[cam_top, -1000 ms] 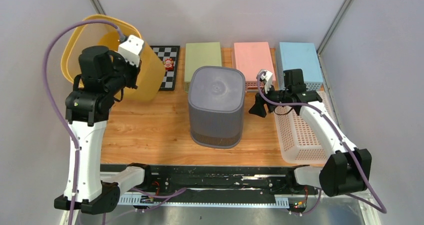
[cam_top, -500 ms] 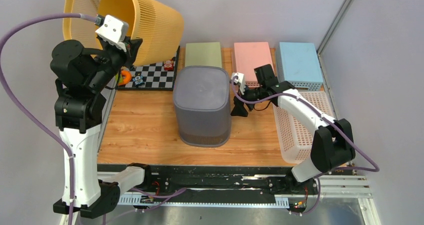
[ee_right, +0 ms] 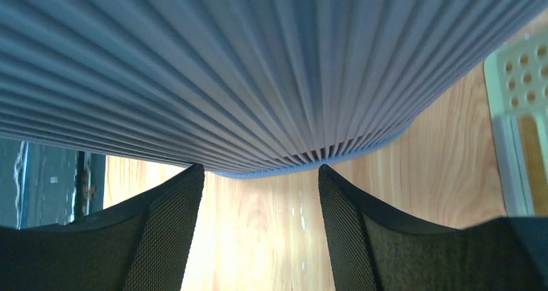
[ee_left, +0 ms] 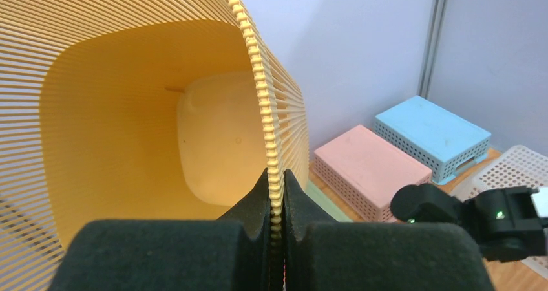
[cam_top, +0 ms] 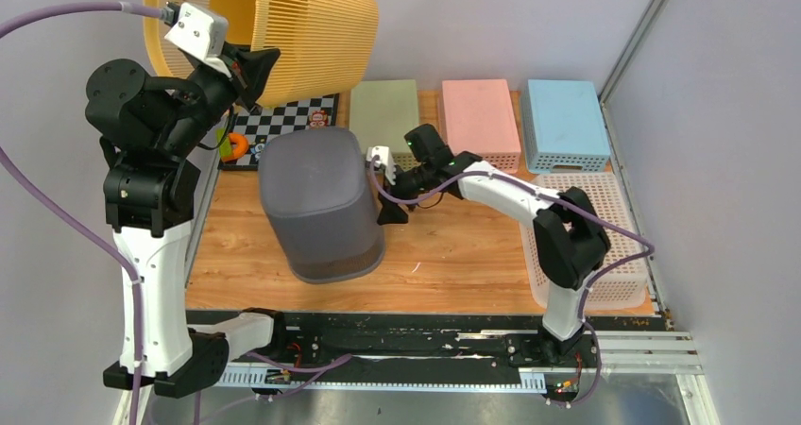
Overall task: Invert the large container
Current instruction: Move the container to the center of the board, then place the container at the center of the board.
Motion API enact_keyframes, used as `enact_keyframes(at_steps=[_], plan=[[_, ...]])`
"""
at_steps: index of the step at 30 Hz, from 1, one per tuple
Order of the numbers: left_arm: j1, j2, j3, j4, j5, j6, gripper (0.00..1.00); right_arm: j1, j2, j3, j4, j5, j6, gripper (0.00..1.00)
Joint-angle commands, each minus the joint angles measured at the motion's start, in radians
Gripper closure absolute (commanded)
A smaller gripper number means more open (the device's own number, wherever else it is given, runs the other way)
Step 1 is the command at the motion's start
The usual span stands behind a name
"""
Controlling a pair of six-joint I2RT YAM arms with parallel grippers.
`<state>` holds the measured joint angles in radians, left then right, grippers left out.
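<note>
The robot's left gripper will bring the yellow basket down toward the right in the top view and release it on the bare tabletop beside the grey basket, where there is room.
A large yellow slatted basket is held in the air at the back left, lying on its side with its opening toward the left. My left gripper is shut on its rim; in the left wrist view the gripper pinches the ribbed rim, with the basket's inside filling the view. A grey ribbed basket stands upside down on the table, left of the middle. My right gripper is open against its right side, near its base. In the right wrist view the gripper has both fingertips touching the grey wall.
A checkerboard mat with small toys lies at the back left, an orange toy beside it. Green, pink and blue boxes line the back. A white perforated tray sits at the right edge.
My left arm has raised the yellow basket and swung it rightward onto its side. My right gripper has reached left, and the grey basket has slid left across the table.
</note>
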<state>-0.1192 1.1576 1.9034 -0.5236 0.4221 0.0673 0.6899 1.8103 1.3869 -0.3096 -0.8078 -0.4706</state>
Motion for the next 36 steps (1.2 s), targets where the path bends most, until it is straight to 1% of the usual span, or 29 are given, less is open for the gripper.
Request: enact_keyframes(at_steps=[1,2,4,5,7,9,10,12,13,14,16,17,18,19,22,26,28,30,33,36], plan=[[0.004,-0.005,0.06,0.185,0.018,0.011,1.0,0.093,0.078,0.082,0.234,0.031,0.268,0.3],[0.004,-0.001,0.059,0.187,0.023,0.007,1.0,0.106,0.1,0.115,0.236,0.033,0.337,0.27],[0.004,0.009,0.055,0.189,0.044,-0.001,1.0,0.113,0.126,0.171,0.183,0.004,0.4,0.18],[0.004,0.014,0.054,0.191,0.057,-0.007,1.0,0.109,0.114,0.177,0.145,-0.015,0.403,0.14],[0.004,0.029,0.057,0.198,0.085,-0.024,1.0,0.081,0.044,0.151,0.057,-0.074,0.341,0.13],[-0.009,0.052,0.071,0.2,0.118,-0.036,1.0,0.028,-0.058,0.104,-0.083,-0.144,0.215,0.12],[-0.028,0.062,0.079,0.185,0.119,-0.026,1.0,-0.018,-0.113,0.085,-0.224,-0.18,0.125,0.12],[-0.091,0.076,0.087,0.148,0.112,0.024,1.0,-0.094,-0.211,0.086,-0.519,-0.209,-0.108,0.12],[-0.131,0.084,0.09,0.122,0.099,0.062,1.0,-0.133,-0.256,0.091,-0.674,-0.204,-0.238,0.11],[-0.177,0.089,0.089,0.091,0.083,0.1,1.0,-0.175,-0.302,0.083,-0.795,-0.194,-0.364,0.11],[-0.256,0.1,0.074,0.059,0.061,0.15,1.0,-0.261,-0.403,0.048,-0.974,-0.177,-0.514,0.11],[-0.293,0.108,0.067,0.043,0.048,0.17,1.0,-0.296,-0.478,0.028,-1.029,-0.146,-0.553,0.11],[-0.326,0.117,0.063,0.027,0.043,0.189,1.0,-0.327,-0.512,0.008,-1.056,-0.1,-0.56,0.11],[-0.372,0.127,0.062,0.007,0.036,0.206,1.0,-0.356,-0.591,-0.009,-1.069,-0.05,-0.563,0.1],[-0.473,0.164,0.049,-0.065,0.029,0.257,1.0,-0.414,-0.75,-0.027,-1.047,0.132,-0.526,0.08],[-0.606,0.201,0.005,-0.171,0.022,0.345,1.0,-0.475,-0.88,0.049,-1.037,0.265,-0.504,0.03],[-0.672,0.215,-0.033,-0.221,0.007,0.39,1.0,-0.48,-0.929,0.089,-1.033,0.296,-0.507,0.0],[-0.724,0.221,-0.079,-0.24,-0.008,0.413,1.0,-0.48,-0.961,0.129,-1.018,0.314,-0.497,0.0],[-0.788,0.232,-0.13,-0.244,-0.026,0.426,1.0,-0.48,-0.983,0.181,-0.99,0.341,-0.462,0.0],[-0.831,0.243,-0.166,-0.229,-0.064,0.422,1.0,-0.48,-0.986,0.206,-0.971,0.323,-0.444,0.0]])
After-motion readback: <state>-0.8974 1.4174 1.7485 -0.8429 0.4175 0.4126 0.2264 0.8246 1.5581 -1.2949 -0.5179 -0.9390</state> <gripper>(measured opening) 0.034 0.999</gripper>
